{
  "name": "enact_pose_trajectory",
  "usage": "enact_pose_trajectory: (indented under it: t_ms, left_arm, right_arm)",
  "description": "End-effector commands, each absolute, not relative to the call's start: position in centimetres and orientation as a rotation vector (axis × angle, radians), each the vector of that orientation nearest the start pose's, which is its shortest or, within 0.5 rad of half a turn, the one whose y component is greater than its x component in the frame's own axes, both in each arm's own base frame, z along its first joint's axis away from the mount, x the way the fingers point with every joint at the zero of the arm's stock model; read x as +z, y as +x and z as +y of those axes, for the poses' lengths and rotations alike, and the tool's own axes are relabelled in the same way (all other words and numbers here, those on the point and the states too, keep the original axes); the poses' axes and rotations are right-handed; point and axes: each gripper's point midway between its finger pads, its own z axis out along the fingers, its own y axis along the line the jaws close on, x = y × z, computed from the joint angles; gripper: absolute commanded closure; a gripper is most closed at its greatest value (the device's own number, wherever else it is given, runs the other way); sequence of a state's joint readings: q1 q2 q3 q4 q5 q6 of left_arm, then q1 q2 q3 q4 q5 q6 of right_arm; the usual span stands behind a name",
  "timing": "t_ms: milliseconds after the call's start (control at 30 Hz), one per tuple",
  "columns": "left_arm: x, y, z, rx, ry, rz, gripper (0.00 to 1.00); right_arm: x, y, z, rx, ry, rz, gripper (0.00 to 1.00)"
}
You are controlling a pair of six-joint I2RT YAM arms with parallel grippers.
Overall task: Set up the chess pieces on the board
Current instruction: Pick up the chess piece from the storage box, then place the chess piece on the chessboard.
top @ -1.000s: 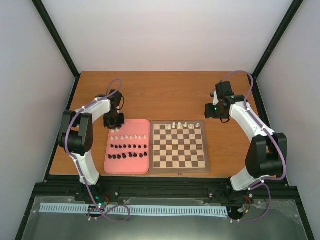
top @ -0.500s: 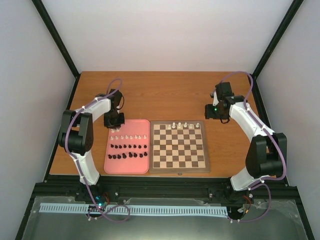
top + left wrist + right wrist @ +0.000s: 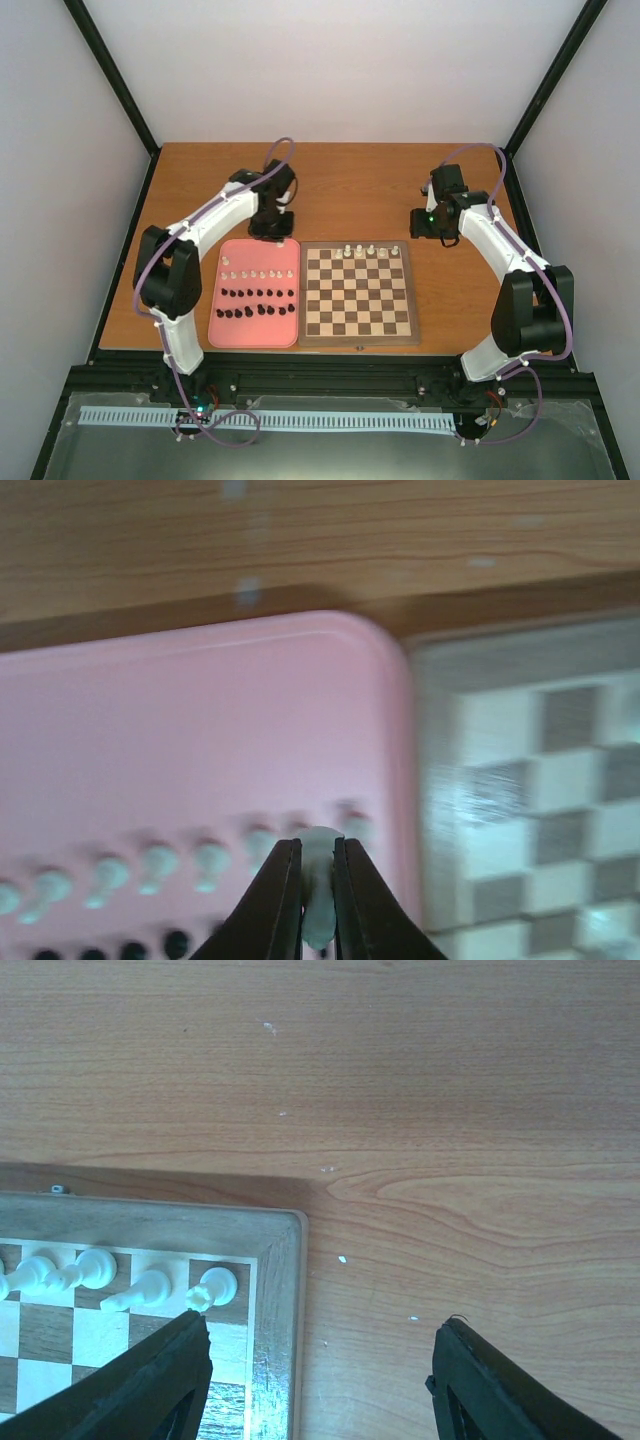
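My left gripper carries the white piece across next. It then lowers to the still-empty dark square in the board's far row, below the gripper, to the right in the top view.
My left gripper [image 3: 318, 845] is shut on a white chess piece [image 3: 319, 900], held above the pink tray [image 3: 200, 730] near its far right corner, just left of the board [image 3: 500, 740]. From above, the left gripper [image 3: 272, 232] hangs by that corner. Several white pieces [image 3: 255, 273] and two rows of black pieces [image 3: 257, 302] lie on the tray [image 3: 250, 252]. More white pieces [image 3: 370, 249] stand on the board's [image 3: 358, 339] far row. My right gripper [image 3: 320, 1360] is open and empty over the bare table beside the board's far right corner [image 3: 278, 1250], near a white piece [image 3: 215, 1285].
The wooden table [image 3: 350, 190] stretches behind the tray and board. Black frame posts [image 3: 120, 90] and pale walls close in the sides. Tray and board lie side by side, touching, near the table's front edge.
The left arm has swung right from the tray's far left corner to its far right corner, its jaws closing on a white piece. The right arm has not moved.
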State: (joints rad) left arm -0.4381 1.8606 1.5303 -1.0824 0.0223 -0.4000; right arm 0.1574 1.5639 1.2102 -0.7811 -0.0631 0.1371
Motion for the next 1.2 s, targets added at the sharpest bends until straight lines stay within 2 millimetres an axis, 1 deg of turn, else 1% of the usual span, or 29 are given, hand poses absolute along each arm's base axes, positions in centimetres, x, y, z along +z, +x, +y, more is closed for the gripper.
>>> enact_pose_trajectory:
  t_ms: [0,33,100,200,300,367,500,633,800,1033,1167]
  left_arm:
    - [12.4,33.9,-21.6,-0.268,0.108,3.004,0.99]
    - [12.4,33.9,-22.5,-0.281,0.125,3.005,0.99]
    - [12.2,33.7,-24.0,-0.291,0.166,3.006,0.99]
    - [11.7,33.4,-25.8,-0.305,0.216,3.014,0.99]
    - [11.3,33.1,-27.0,-0.31,0.252,3.021,0.99]
    - [10.8,33.1,-27.5,-0.324,0.254,3.03,0.99]
    - [10.2,33.6,-28.1,-0.329,0.261,3.035,0.99]
    - [10.2,34.1,-29.0,-0.334,0.286,3.031,0.99]
    - [9.5,34.4,-29.9,-0.325,0.314,3.043,0.99]
    - [8.2,34.4,-30.0,-0.299,0.327,3.071,0.99]
    - [7.8,34.7,-30.2,-0.29,0.327,3.073,0.99]
  right_arm:
    - [13.4,36.8,6.3,0.159,-0.005,2.686,0.39]
    - [13.4,36.8,6.3,0.158,-0.001,2.687,0.38]
    - [13.4,36.9,6.2,0.149,0.01,2.688,0.3]
    - [14.0,37.3,6.1,0.138,0.016,2.673,0.22]
    - [14.7,37.5,5.7,0.112,0.022,2.651,0.12]
    - [15.0,37.5,5.6,0.1,0.023,2.644,0.01]
    - [15.0,37.5,5.4,0.091,0.023,2.647,0.0]
    - [14.9,37.3,5.5,0.092,0.022,2.65,0.0]
    - [14.9,37.4,5.4,0.084,0.017,2.649,0.0]
    - [14.7,37.3,5.3,0.08,0.02,2.654,0.0]
    - [14.6,37.3,5.3,0.082,0.019,2.653,0.0]
